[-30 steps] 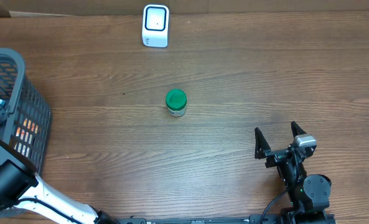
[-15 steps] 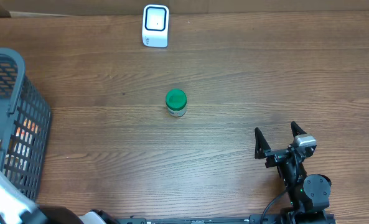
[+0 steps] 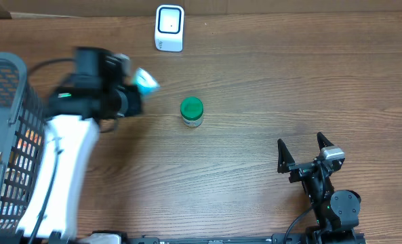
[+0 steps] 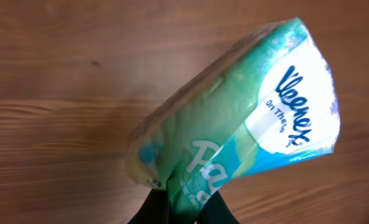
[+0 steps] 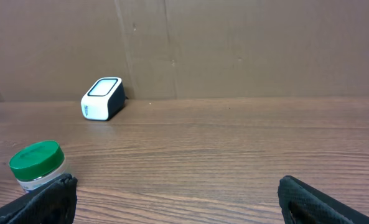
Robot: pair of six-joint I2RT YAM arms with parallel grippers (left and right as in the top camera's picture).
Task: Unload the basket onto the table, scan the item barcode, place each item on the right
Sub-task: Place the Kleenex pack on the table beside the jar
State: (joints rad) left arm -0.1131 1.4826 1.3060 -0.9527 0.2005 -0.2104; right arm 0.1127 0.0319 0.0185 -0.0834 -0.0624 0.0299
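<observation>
The pack point(image 3: 146, 80) goes down, back and to the right in the overhead view next, and my left gripper releases it on the clear wood tabletop point(image 3: 167, 130) beside the jar.
My left gripper point(image 3: 137, 89) is shut on one end of a green and blue Kleenex tissue pack point(image 3: 146, 80), held in the air above the table left of centre. In the left wrist view the tissue pack point(image 4: 234, 124) fills the frame, its lower end pinched between the black fingers point(image 4: 216, 213); no barcode shows on it. The white scanner point(image 3: 169, 28) stands at the table's far edge, also in the right wrist view as the scanner point(image 5: 103, 98). Low at the near right, my right gripper point(image 3: 301, 150) rests open and holds nothing.
A green-lidded jar point(image 3: 192, 112) stands mid-table, just right of the held pack; the jar point(image 5: 37, 165) sits left in the right wrist view. A grey mesh basket point(image 3: 17, 115) with items inside occupies the left edge. A brown wall backs the table.
The left arm came up out of the basket and swung right over the table, carrying the tissue pack. The right arm has not moved.
</observation>
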